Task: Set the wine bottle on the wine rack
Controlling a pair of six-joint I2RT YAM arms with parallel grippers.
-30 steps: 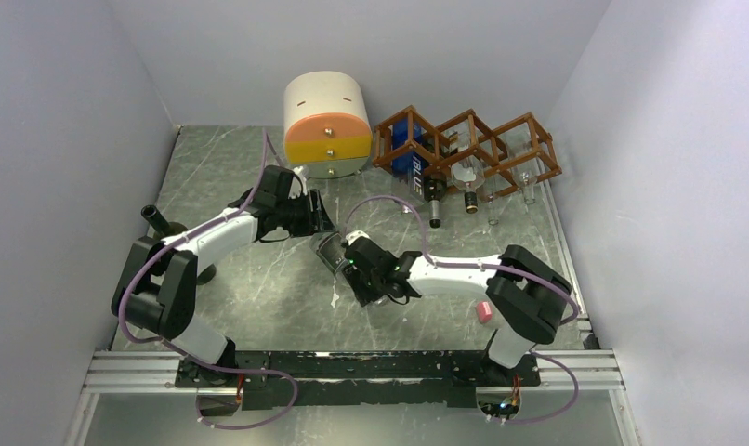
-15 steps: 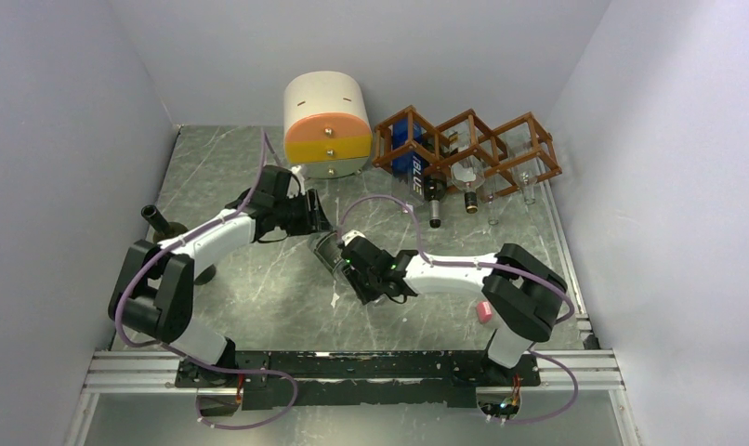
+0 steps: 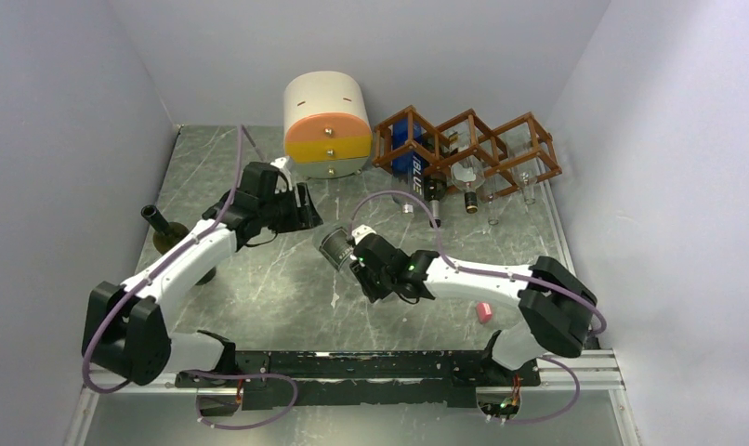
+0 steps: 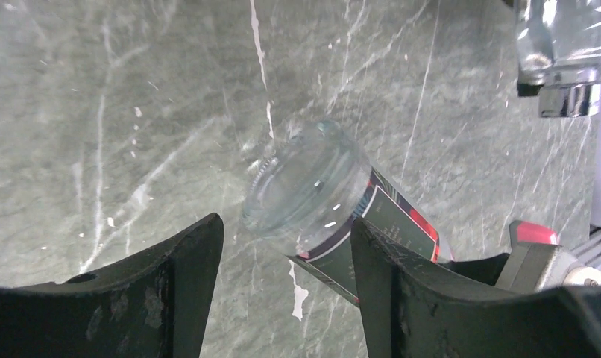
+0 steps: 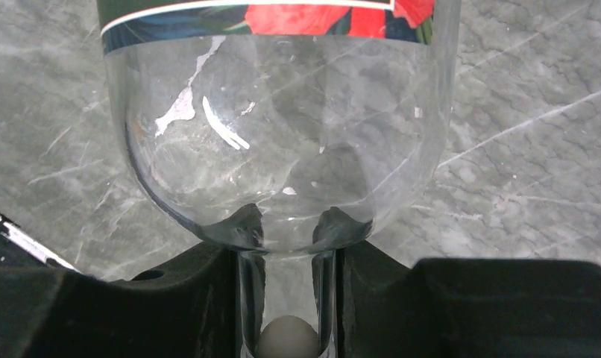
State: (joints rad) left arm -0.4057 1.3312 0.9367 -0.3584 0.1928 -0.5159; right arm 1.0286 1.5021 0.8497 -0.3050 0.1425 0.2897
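The rack's notch farthest from the cabinet lies outward of my right gripper, so I will lift outward, then lower the bottle and release it there.
The wine bottle (image 3: 335, 247) is clear glass with a dark red-flowered label (image 4: 391, 224). It hangs tilted just above the table's middle, base toward the left arm. My right gripper (image 3: 354, 258) is shut on its neck (image 5: 286, 291), and the shoulder (image 5: 282, 149) fills that wrist view. My left gripper (image 3: 304, 208) stands open a little behind and left of the base (image 4: 305, 183), its fingers (image 4: 171, 298) clear of the glass. The reddish-brown wine rack (image 3: 501, 139) stands at the back right.
The rack holds a blue-labelled bottle (image 3: 410, 160) and clear ones, necks (image 3: 470, 200) pointing forward. A cream-and-orange drawer cabinet (image 3: 326, 125) stands left of the rack. A dark bottle (image 3: 164, 230) stands by the left arm. A small pink thing (image 3: 484, 312) lies near the right arm.
My left gripper has opened, let go of the bottle's base and drawn back to the left. My right gripper closed on the neck and carried the bottle slightly up and back.
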